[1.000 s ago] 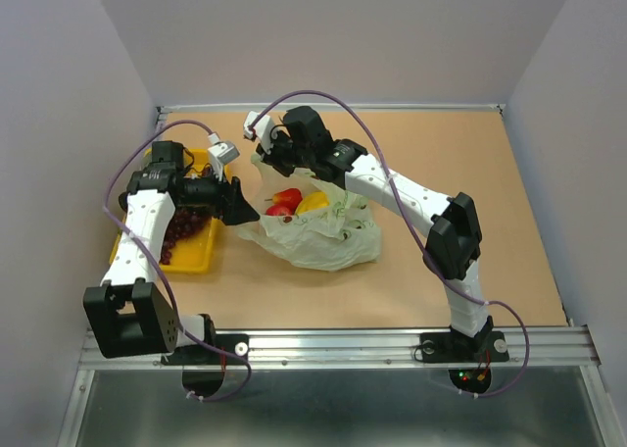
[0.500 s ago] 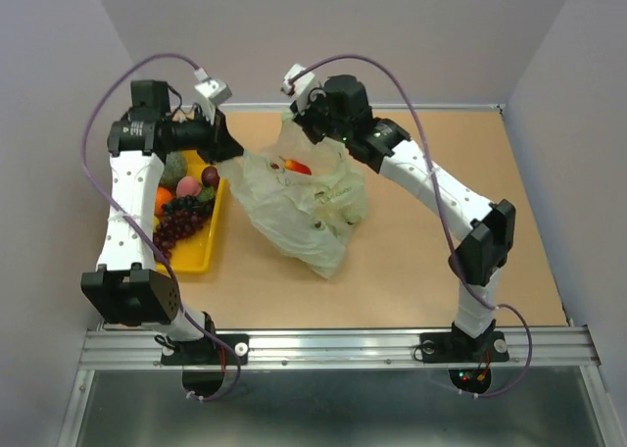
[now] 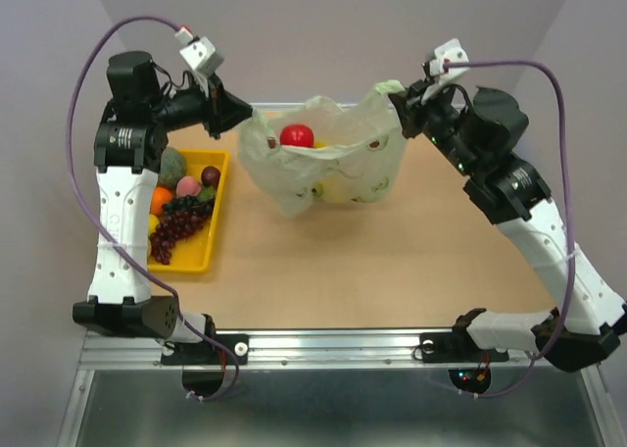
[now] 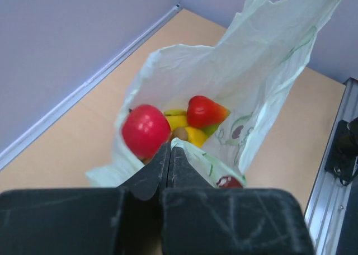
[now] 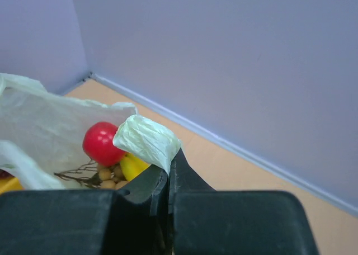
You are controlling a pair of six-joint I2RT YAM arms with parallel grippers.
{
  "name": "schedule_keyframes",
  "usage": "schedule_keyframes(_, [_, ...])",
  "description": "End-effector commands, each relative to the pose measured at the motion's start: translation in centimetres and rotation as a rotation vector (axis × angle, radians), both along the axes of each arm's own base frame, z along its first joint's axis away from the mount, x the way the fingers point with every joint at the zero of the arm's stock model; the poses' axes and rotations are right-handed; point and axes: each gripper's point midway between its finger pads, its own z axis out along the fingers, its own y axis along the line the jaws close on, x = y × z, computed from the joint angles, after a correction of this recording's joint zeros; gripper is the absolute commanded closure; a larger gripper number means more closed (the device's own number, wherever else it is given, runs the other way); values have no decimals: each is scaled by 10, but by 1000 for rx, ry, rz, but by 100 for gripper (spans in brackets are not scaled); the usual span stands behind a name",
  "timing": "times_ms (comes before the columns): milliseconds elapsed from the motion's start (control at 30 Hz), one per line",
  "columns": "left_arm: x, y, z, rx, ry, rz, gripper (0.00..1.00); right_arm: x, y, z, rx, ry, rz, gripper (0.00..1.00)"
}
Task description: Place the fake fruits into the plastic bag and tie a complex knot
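Note:
The left gripper lowers the bag's rim (image 4: 193, 154) toward bare tabletop beside the yellow tray and releases it next, since the fruit-filled bag hangs above the table.
The pale green plastic bag (image 3: 328, 173) hangs stretched between both grippers above the table's far side. My left gripper (image 3: 243, 124) is shut on the bag's left rim (image 4: 193, 154). My right gripper (image 3: 400, 114) is shut on a bunched handle (image 5: 146, 138). Inside the bag lie a red apple (image 4: 145, 130), a yellow banana (image 4: 187, 131), a red-and-green fruit (image 4: 204, 111) and tan-brown balls (image 5: 109, 178). More fake fruits sit in the yellow tray (image 3: 186, 261): purple grapes (image 3: 176, 226), an orange (image 3: 163, 200) and a green melon (image 3: 172, 163). No knot is in view.
The tray stands at the table's left, beside the left arm. Lilac walls close in the back and both sides. A metal rail (image 3: 333, 347) runs along the near edge, holding both arm bases.
Both arms have risen and spread apart, lifting the bag off the table and pulling its mouth wide. The left gripper has closed on the bag's rim.

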Motion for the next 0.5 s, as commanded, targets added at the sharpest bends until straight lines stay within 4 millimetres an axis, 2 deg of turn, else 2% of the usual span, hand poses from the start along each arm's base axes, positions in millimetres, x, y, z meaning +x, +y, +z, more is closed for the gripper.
schedule_keyframes(0, [-14,7,-51,105,-33,-10,100,-9,-9,-79,-55,132,2,99])
schedule_keyframes(33, [-17,10,-68,129,-17,-9,100,-17,-9,-92,-73,146,25,100])
schedule_keyframes(67, [-20,12,-104,152,51,-15,100,-22,-9,-105,-77,169,39,100])
schedule_keyframes(100, [-27,15,-113,192,14,-17,99,-26,-9,-123,-82,200,49,100])
schedule_keyframes(133, [-36,17,-142,216,71,-36,98,-34,-11,-146,-81,247,55,99])
schedule_keyframes(167, [-42,18,-153,241,71,-55,98,-38,-12,-159,-80,274,60,99])
schedule_keyframes(233, [-59,21,-167,290,51,-93,96,-49,-14,-169,-64,294,77,99])
schedule_keyframes(333, [-78,21,-167,321,4,-138,94,-63,-21,-164,-18,284,84,100])
schedule_keyframes(400, [-89,19,-150,315,-60,-152,92,-71,-25,-146,19,250,88,100])
schedule_keyframes(467, [-95,17,-137,308,-102,-157,83,-75,-28,-137,32,229,90,100])
